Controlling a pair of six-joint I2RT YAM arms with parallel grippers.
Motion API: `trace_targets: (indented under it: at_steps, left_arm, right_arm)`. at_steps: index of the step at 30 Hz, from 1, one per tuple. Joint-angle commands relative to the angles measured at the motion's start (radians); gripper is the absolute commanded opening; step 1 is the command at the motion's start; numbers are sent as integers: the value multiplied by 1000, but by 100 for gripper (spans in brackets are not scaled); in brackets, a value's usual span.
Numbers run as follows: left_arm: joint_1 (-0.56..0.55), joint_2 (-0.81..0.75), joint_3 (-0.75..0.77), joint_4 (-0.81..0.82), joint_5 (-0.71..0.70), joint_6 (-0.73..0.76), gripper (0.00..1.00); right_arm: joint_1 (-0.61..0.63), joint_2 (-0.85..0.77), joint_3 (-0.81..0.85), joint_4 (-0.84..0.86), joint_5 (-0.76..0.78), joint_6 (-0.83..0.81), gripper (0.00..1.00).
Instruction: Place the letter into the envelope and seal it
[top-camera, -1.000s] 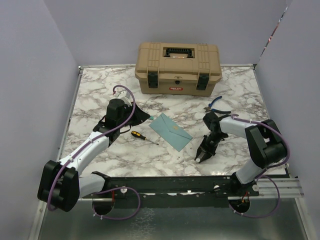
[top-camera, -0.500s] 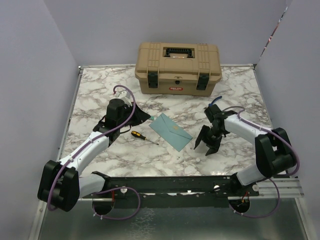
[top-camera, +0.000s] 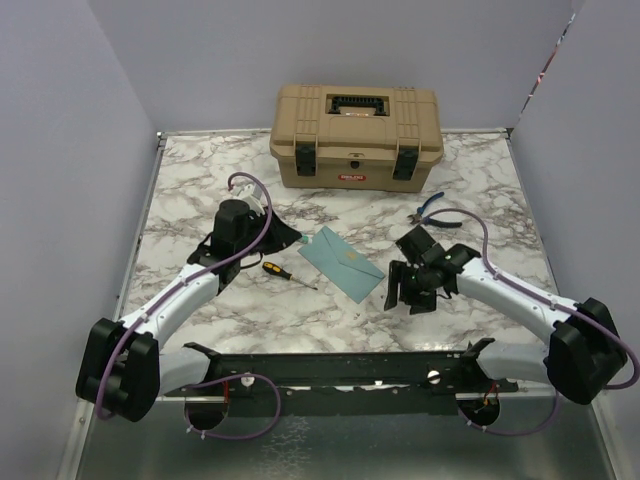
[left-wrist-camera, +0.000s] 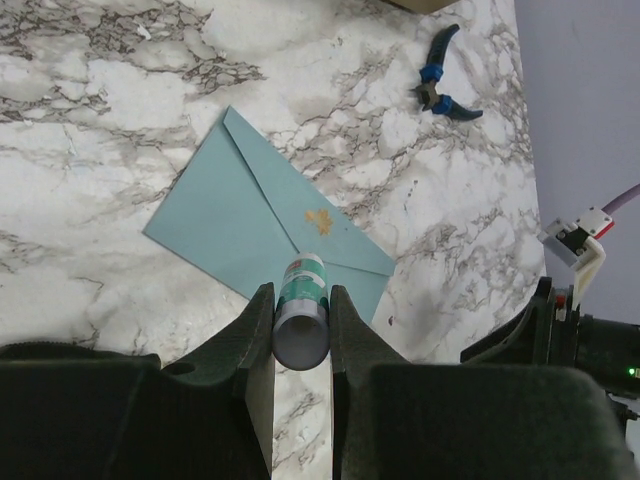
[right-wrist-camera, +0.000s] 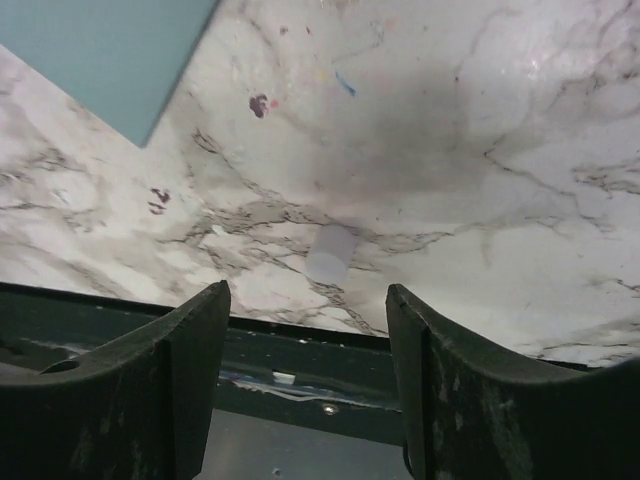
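I need to lower my right gripper's open fingers around the sides of the small white cap (right-wrist-camera: 330, 255) next and close them. The cap is below my right gripper, not yet between those fingers.
The teal envelope (top-camera: 343, 263) lies flat mid-table with its triangular flap folded down; an orange smear marks the flap (left-wrist-camera: 318, 220). My left gripper (top-camera: 287, 234) hovers just left of the envelope, shut on a green-and-white glue stick (left-wrist-camera: 303, 280) whose tip points at the envelope (left-wrist-camera: 250, 220). My right gripper (top-camera: 410, 290) is open and empty to the right of the envelope's near corner (right-wrist-camera: 100, 50). Its fingers (right-wrist-camera: 306, 295) are still above a small white cap (right-wrist-camera: 330, 255) lying on the marble.
A tan toolbox (top-camera: 355, 135) stands at the back. A yellow-handled screwdriver (top-camera: 285, 273) lies left of the envelope, and blue-handled pliers (top-camera: 432, 207) lie behind the right arm. The black front rail (top-camera: 350, 365) runs along the near edge.
The right gripper has opened wide and risen, leaving the white cap on the table. The left arm has stayed still.
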Motion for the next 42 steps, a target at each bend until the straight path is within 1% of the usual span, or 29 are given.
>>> trace_targets:
  at_steps: [1,3,7,12,15,27,32,36,42]
  left_arm:
    - [5,18,-43,38,53,-2,0]
    - [5,30,-54,51,67,-15,0]
    - [5,26,-75,69,69,-28,0]
    - [6,30,-89,89,63,-32,0]
    - [6,55,-86,98,79,-35,0]
    - [6,81,-99,115,107,-47,0]
    - [6,88,-98,121,115,-50,0]
    - [6,90,-98,122,119,-50,0]
    - [6,87,-97,122,124,-51,0]
  right_arm:
    - [104,-32,-48,-34,151,62,67]
    - [133,-24,-55,-34,170,70,67]
    - [140,7,-85,22,129,54,60]
    - [153,43,-77,47,160,58,56]
    - [164,64,-71,57,167,63,53]
    - [189,124,-32,28,193,78,40]
    - [191,141,-19,16,200,82,30]
    - [190,145,-15,7,195,84,18]
    - [191,132,0,-2,187,92,4]
